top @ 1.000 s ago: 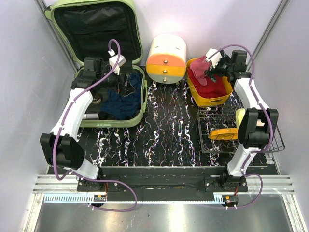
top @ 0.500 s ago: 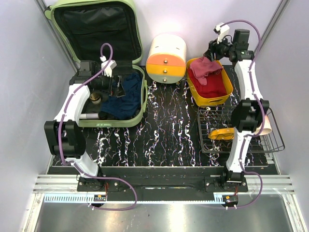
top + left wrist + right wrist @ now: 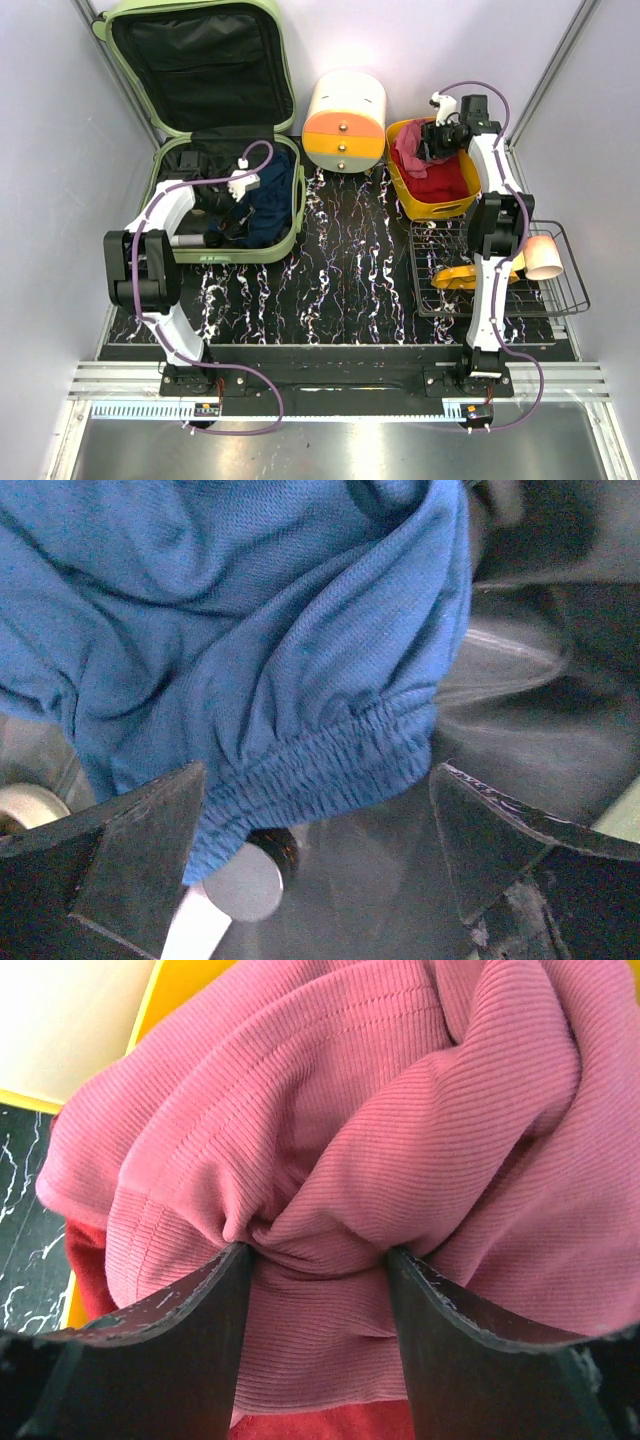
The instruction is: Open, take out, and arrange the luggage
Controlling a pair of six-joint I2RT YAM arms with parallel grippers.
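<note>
The blue cloth's ribbed hem (image 3: 325, 760) is already between the open fingers of my left gripper. I need to lower the gripper onto the hem and close its fingers there.
The pale green luggage (image 3: 190, 60) lies open at the back left, its lid upright and showing black lining. Its base holds a dark blue cloth (image 3: 272, 190), a grey cylinder (image 3: 185, 240) and dark items. My left gripper (image 3: 233, 207) is down in the base with its jaws wide open. In the left wrist view the blue cloth's hem (image 3: 300, 770) hangs between the fingers (image 3: 150, 830) of this gripper (image 3: 318, 780). My right gripper (image 3: 428, 140) is over the yellow bin (image 3: 466, 205), pressing on the pink ribbed cloth (image 3: 320, 1250) with its fingers apart.
A cream-and-orange cylindrical drawer box (image 3: 345, 120) stands between the luggage and the bin. Red cloth (image 3: 442, 185) fills the bin under the pink cloth (image 3: 408, 152). A wire basket (image 3: 430, 300) at the right holds a yellow item (image 3: 462, 277) and a pink cup (image 3: 545, 257).
My left gripper has moved back towards me inside the luggage base, down onto the blue cloth. My right gripper came down over the bin to the pink cloth.
</note>
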